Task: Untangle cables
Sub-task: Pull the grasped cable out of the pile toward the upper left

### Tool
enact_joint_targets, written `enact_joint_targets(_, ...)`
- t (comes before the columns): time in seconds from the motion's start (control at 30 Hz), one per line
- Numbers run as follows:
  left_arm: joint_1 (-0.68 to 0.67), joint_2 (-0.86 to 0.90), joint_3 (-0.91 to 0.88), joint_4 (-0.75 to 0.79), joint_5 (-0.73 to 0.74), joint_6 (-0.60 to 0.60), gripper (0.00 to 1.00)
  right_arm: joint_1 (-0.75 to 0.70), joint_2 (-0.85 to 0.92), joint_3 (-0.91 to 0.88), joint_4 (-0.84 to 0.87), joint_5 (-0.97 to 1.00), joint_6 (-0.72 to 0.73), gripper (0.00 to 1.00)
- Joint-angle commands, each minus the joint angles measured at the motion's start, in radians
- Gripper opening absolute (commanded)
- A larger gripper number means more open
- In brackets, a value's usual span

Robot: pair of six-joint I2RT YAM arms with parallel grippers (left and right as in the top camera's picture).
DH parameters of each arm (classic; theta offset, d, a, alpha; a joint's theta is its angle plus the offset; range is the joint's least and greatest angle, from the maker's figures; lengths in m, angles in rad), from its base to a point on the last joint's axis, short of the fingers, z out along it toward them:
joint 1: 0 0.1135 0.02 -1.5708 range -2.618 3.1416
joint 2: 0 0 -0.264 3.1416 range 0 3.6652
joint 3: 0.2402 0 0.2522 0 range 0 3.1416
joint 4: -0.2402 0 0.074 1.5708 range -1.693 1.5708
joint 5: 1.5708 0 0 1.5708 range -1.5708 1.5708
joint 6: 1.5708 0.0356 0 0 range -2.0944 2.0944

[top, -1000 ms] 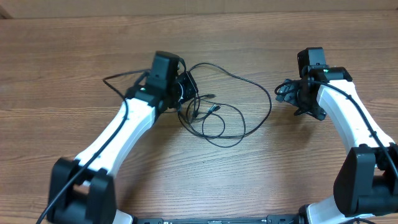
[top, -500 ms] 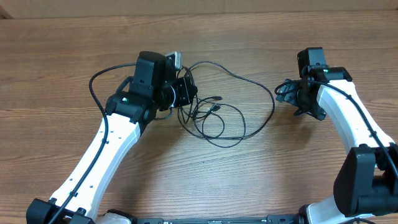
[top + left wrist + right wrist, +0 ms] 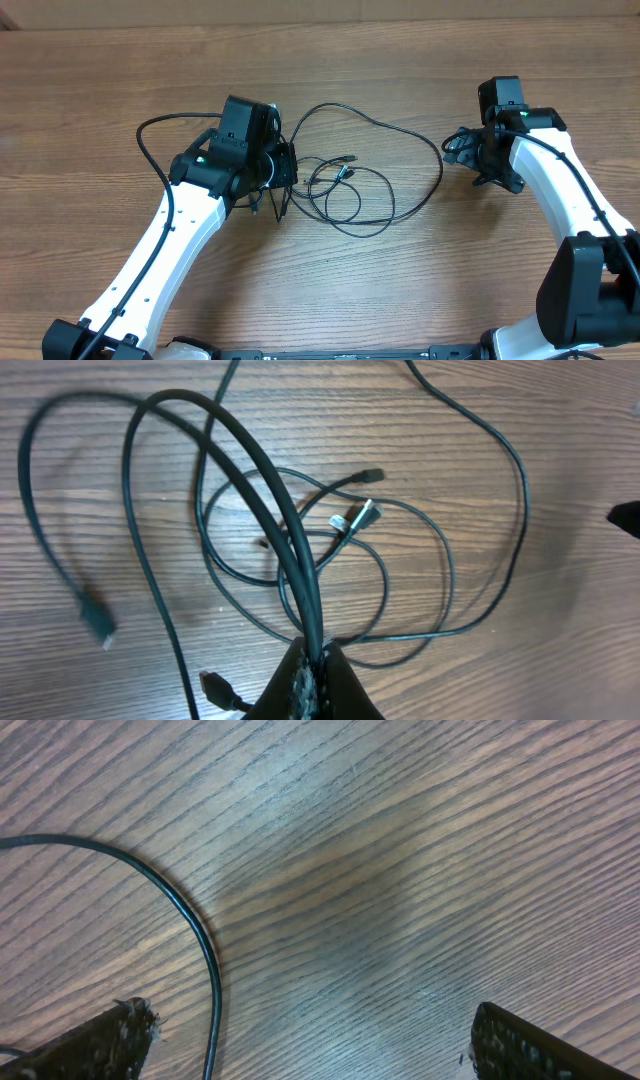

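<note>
Bare tabletop lies to my left gripper's left in the overhead view, so I will carry the black cable away from the tangle with it and release the cable.
Several thin black cables (image 3: 345,172) lie in overlapping loops on the wooden table at the centre. In the left wrist view the loops (image 3: 330,565) spread out ahead, with a silver plug tip (image 3: 362,515) in the middle and a dark plug (image 3: 98,618) at the left. My left gripper (image 3: 280,190) (image 3: 320,665) is shut on a doubled black strand that hangs free of the tangle. My right gripper (image 3: 458,148) (image 3: 308,1015) stands open just right of the big outer loop. One strand (image 3: 205,960) curves past the right gripper's left finger (image 3: 100,1040), touching neither finger.
Bare wooden tabletop (image 3: 420,60) surrounds the tangle. A thicker black arm cable (image 3: 150,130) arcs out to the left of the left wrist. Another loose plug (image 3: 215,688) lies close beside the left gripper.
My left gripper has pulled back and to the left with the strand held. The right arm has stayed still.
</note>
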Motion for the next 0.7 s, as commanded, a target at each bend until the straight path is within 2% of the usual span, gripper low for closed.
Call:
enact_joint_targets(0.0,0.005,-0.026,0.008,0.002,-0.048,0.023,0.04,0.002,0.005,-0.005,0.001,0.015,0.000,1.00)
enact_joint_targets(0.2,0.005,-0.082,0.008,0.018,-0.184,0.023,0.04,0.002,0.005,-0.005,0.001,0.014,0.000,1.00)
enact_joint_targets(0.4,0.005,-0.132,0.008,0.016,-0.402,0.033,0.04,0.002,0.005,-0.005,0.002,0.014,-0.001,1.00)
enact_joint_targets(0.5,0.005,-0.144,0.008,0.040,-0.551,0.100,0.04,0.002,0.005,-0.005,0.001,0.014,0.000,1.00)
enact_joint_targets(0.67,0.005,-0.142,0.008,0.098,-0.890,0.219,0.04,0.002,0.005,-0.005,0.002,0.014,0.000,1.00)
